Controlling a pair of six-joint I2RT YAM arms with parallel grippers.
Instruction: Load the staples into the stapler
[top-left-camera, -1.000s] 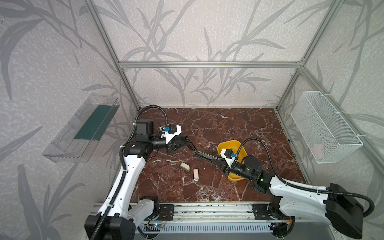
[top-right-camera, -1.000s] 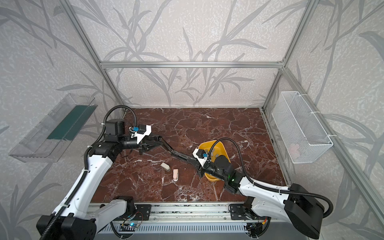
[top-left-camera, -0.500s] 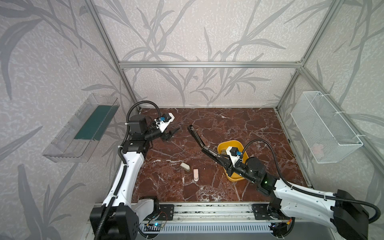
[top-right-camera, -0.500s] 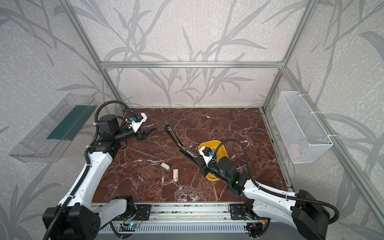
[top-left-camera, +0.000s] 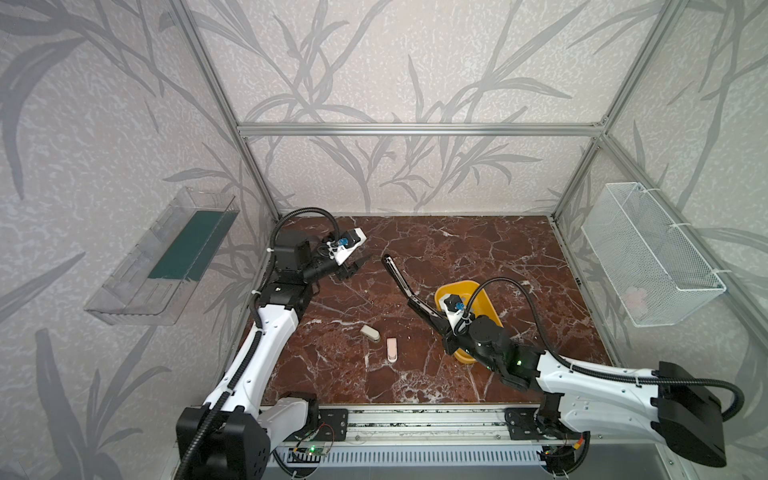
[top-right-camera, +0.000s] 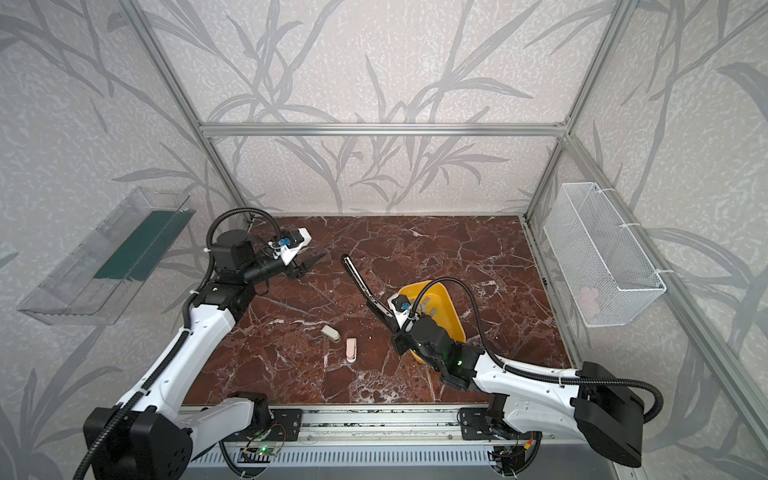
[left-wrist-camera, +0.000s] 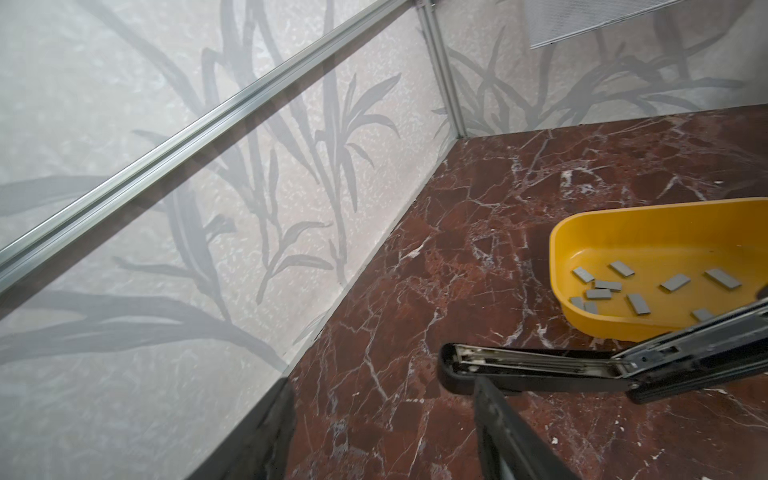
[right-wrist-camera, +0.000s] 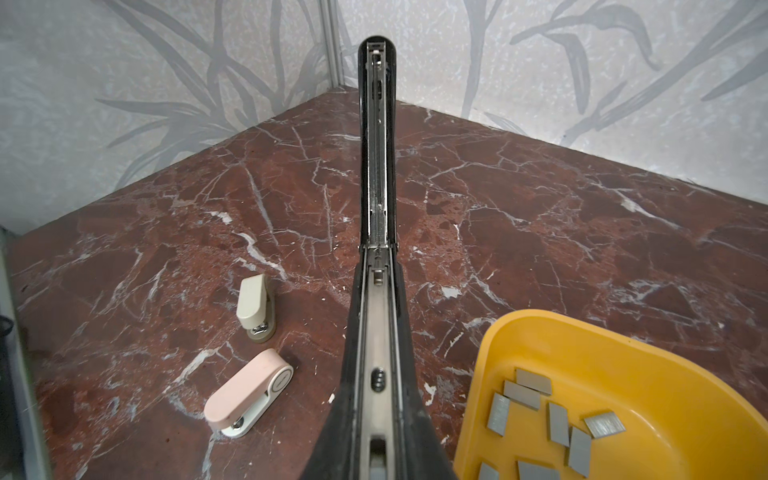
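Note:
Next, my right gripper turns the black stapler (top-left-camera: 399, 278) to point outward and sets it down on the bare marble beside the yellow tray, then releases it, since that marble is clear.
A long black stapler (top-left-camera: 399, 278) (top-right-camera: 359, 278) (right-wrist-camera: 377, 208) hangs above the table, swung fully open, with its metal channel bare. My right gripper (top-left-camera: 432, 318) (top-right-camera: 388, 318) (right-wrist-camera: 376, 436) is shut on its base end. Its free end (left-wrist-camera: 540, 370) points to the far left. My left gripper (top-left-camera: 353, 266) (top-right-camera: 309, 264) (left-wrist-camera: 382, 399) stands open and empty, a short way off that free end. Several grey staples (left-wrist-camera: 636, 291) (right-wrist-camera: 552, 419) (top-right-camera: 428, 305) lie loose in a yellow tray (top-left-camera: 482, 291) (top-right-camera: 451, 316) (left-wrist-camera: 623, 232) (right-wrist-camera: 623, 365) beside my right gripper.
A small beige stapler (top-left-camera: 370, 332) (right-wrist-camera: 255, 307) and a small pink stapler (top-left-camera: 391, 349) (right-wrist-camera: 249, 392) lie on the marble table near the front middle. A wire basket (top-left-camera: 648, 257) hangs on the right wall, a clear shelf (top-left-camera: 166, 257) on the left wall.
My left gripper has let go of the stapler's free end, opened and drawn back to the far left. The stapler stays swung open in my right gripper, which has shifted slightly.

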